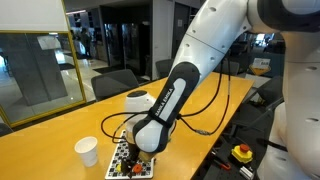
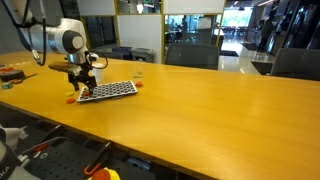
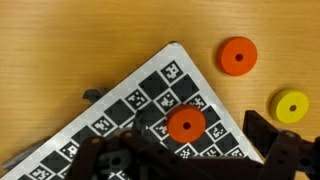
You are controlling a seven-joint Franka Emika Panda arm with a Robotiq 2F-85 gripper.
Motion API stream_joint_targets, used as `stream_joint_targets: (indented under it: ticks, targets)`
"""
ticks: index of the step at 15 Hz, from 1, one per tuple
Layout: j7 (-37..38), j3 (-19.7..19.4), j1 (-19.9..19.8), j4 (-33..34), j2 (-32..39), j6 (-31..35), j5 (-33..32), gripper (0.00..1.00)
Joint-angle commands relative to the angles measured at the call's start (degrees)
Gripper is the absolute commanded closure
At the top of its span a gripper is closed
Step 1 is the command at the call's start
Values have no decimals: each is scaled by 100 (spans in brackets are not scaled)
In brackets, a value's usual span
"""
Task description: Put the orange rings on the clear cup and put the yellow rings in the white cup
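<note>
My gripper shifts slightly toward the left in the wrist view next and closes around the orange ring on the board, since the ring sits nearer that side's finger.
In the wrist view an orange ring (image 3: pixel 185 124) lies flat on a black-and-white checkered board (image 3: pixel 120 105). A second orange ring (image 3: pixel 238 56) and a yellow ring (image 3: pixel 292 106) lie on the wooden table beside the board. My gripper (image 3: pixel 175 138) is open and hovers low over the board, with the ring on the board between its dark fingers. The white cup (image 1: pixel 87 150) stands on the table near the board (image 1: pixel 125 160). A faint small shape beyond the board may be the clear cup (image 2: pixel 138 73). The gripper (image 2: pixel 83 80) is over the board's end.
The long wooden table (image 2: pixel 210 110) stretches away from the board. A red and yellow button (image 1: pixel 243 152) sits off the table's edge. Black cables (image 1: pixel 210 110) trail across the table behind the arm. Chairs stand along the far side.
</note>
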Motion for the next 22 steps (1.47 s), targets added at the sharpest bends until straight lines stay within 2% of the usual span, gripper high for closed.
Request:
stream_joint_targets:
  ticks: [1, 11, 17, 18, 19, 20, 22]
  targets:
    - [97, -70, 112, -218, -110, 406, 35, 0]
    - [843, -607, 617, -47, -40, 279, -789, 0]
    - [1031, -743, 735, 38, 34, 252, -1025, 0]
    - [1033, -757, 742, 60, 64, 238, -1037, 25]
    - [1036, -770, 748, 71, 85, 236, -1045, 1]
    - [1029, -784, 750, 76, 98, 239, -1047, 28]
    - [1038, -827, 772, 101, 140, 244, -1082, 39]
